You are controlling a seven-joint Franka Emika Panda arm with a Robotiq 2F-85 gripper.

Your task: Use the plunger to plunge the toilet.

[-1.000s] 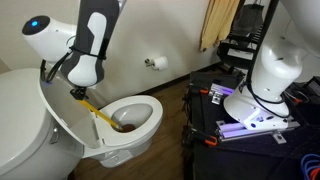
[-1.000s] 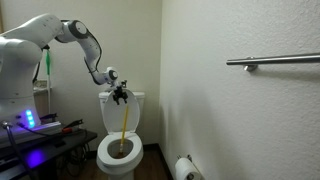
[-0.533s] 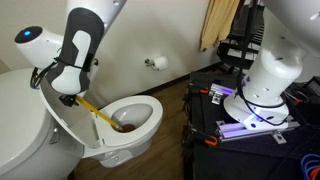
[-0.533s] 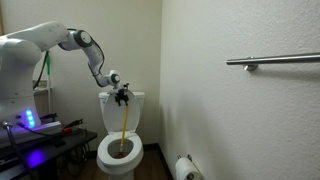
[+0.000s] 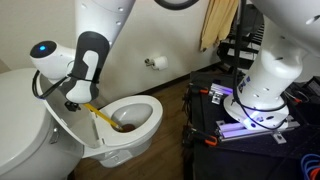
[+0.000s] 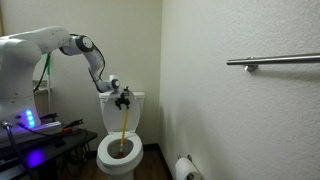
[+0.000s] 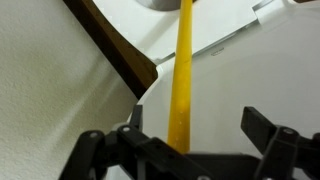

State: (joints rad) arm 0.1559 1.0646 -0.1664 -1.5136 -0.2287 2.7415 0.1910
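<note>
I will next keep my gripper at the top of the plunger's yellow handle point(image 5: 88, 107) and close both fingers around the handle.
The white toilet point(image 5: 140, 135) stands with its lid point(image 5: 62, 125) raised against the tank point(image 5: 18, 120); it also shows in an exterior view point(image 6: 120, 158). The plunger's yellow handle point(image 5: 100, 113) slants from the lid down into the bowl, with its dark cup point(image 5: 125, 126) in the bowl. In an exterior view the handle point(image 6: 122, 125) stands upright. My gripper point(image 5: 77, 101) point(image 6: 122, 97) is at the top of the handle. In the wrist view the handle point(image 7: 182, 80) runs between my open jaws point(image 7: 200, 128), close to one finger and clear of the other.
A toilet paper roll point(image 5: 155, 63) point(image 6: 185, 170) hangs on the wall. A grab bar point(image 6: 275, 60) is mounted on the side wall. A black cart with purple lights point(image 5: 240, 115) point(image 6: 30, 140) and the white robot base point(image 5: 270, 70) stand beside the toilet.
The arm's upper links have swung over the tank and settled lower. The gripper has shifted slightly down at the handle's top. The plunger has stayed in the bowl.
</note>
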